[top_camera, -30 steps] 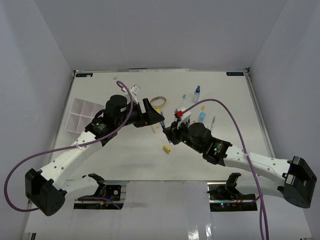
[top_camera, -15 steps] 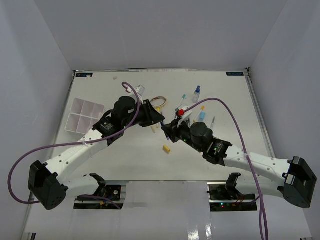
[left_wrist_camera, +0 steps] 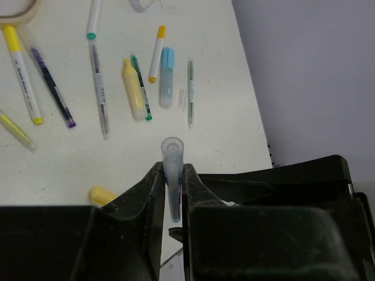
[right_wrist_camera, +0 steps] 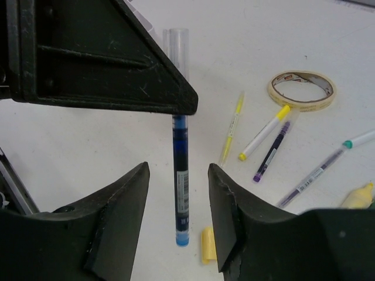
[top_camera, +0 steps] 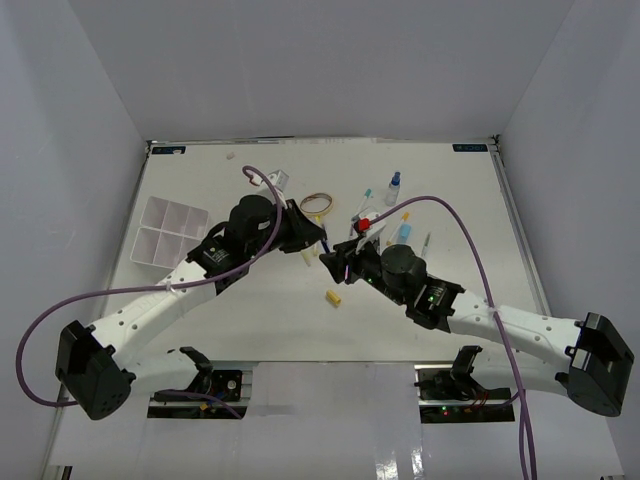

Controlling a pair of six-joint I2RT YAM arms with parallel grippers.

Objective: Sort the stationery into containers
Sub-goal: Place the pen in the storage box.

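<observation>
The white tray [top_camera: 165, 232] is open to the left in the top view, so my left gripper will next swing over the tray's section at the far side, go down and let go of the pen's cap.
A blue pen [right_wrist_camera: 180, 170] hangs upright above the table, its clear cap [left_wrist_camera: 172, 153] pinched in my left gripper [left_wrist_camera: 172, 175], which is shut on it. My right gripper [right_wrist_camera: 179, 193] is open, with its fingers standing either side of the pen's lower end and a gap on both sides. The two grippers meet at mid-table [top_camera: 328, 252]. The white compartment tray [top_camera: 165, 232] sits at the far left. Other stationery lies loose: a tan tape ring [right_wrist_camera: 302, 89], a yellow eraser piece [right_wrist_camera: 208, 244], a small clear bottle [top_camera: 393, 187] and several pens [left_wrist_camera: 96, 76].
Yellow and blue highlighters [left_wrist_camera: 133, 91] lie among the pens at the table's right centre. Purple cables [top_camera: 250, 215] loop over both arms. White walls enclose the table on three sides.
My left gripper has moved right and shut on the blue pen. My right gripper, shut on the pen before, has opened and let it go.
</observation>
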